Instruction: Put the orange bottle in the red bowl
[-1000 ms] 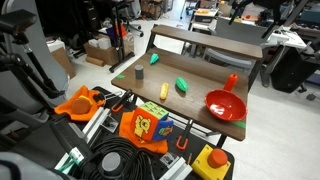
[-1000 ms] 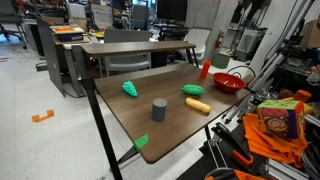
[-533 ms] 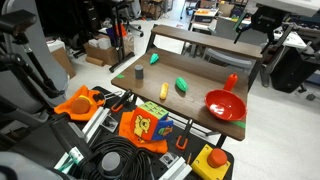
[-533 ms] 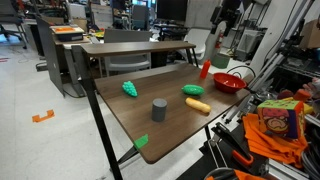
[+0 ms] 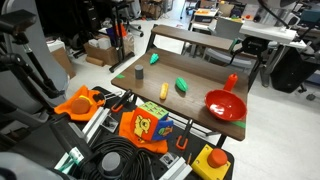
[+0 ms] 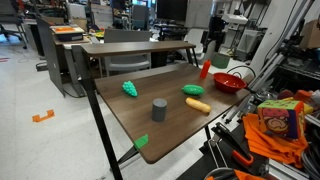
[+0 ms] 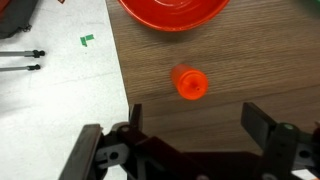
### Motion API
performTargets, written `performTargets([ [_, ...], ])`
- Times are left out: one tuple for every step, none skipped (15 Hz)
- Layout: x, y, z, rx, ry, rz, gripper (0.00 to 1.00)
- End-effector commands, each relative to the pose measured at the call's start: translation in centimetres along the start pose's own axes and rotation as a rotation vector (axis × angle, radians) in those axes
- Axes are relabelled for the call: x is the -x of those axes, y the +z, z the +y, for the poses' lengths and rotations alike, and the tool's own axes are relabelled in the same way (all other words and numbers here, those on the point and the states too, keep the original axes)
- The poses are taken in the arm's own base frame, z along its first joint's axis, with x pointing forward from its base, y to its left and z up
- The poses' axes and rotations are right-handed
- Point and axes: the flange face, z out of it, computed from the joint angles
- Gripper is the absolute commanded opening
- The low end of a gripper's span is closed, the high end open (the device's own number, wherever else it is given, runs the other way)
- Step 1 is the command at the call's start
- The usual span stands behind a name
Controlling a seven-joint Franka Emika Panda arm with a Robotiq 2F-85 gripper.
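My gripper should go down and move toward the red bowl (image 5: 225,104) until its fingers are on both sides of the orange bottle, before it grabs the bottle.
The orange bottle (image 5: 231,81) stands upright on the wooden table next to the red bowl (image 5: 225,104); both also show in an exterior view, the bottle (image 6: 204,69) and the bowl (image 6: 227,82). My gripper (image 6: 213,38) hangs open in the air above the bottle, not touching it. In the wrist view the bottle's cap (image 7: 190,83) lies just ahead of the open gripper (image 7: 198,118), roughly between the two fingers' line. The bowl's rim (image 7: 172,12) is at the top edge beyond it.
On the table are a yellow oblong object (image 5: 164,91), a green wedge (image 5: 181,86), a grey cylinder (image 6: 158,109) and another green item (image 6: 131,88). An orange box with a cartoon face (image 5: 145,126) sits by the table. The table's edge runs close to the bottle (image 7: 115,70).
The arm has swung in and come down over the bottle's end of the table. The bottle and bowl have not moved.
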Motion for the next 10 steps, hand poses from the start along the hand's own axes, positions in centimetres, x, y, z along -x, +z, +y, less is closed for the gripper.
performTargets([
  [-1.6,1.8,-0.3,0.024,-0.008,-0.044,1.0],
  [-1.7,2.5,-0.5,0.028,-0.012,-0.057,1.0],
  [-1.8,3.1,-0.6,0.032,-0.017,-0.077,1.0],
  [-1.8,3.6,-0.7,0.034,-0.021,-0.095,1.0],
  [-1.7,4.1,-0.9,0.037,-0.027,-0.114,1.0],
  [-1.7,4.5,-1.0,0.041,-0.031,-0.13,1.0],
  [-1.7,4.8,-1.2,0.047,-0.035,-0.139,0.75],
  [-1.7,5.1,-1.3,0.052,-0.039,-0.147,0.74],
  [-1.8,5.3,-1.4,0.057,-0.042,-0.152,0.66],
  [-1.9,5.6,-1.6,0.058,-0.045,-0.154,0.58],
])
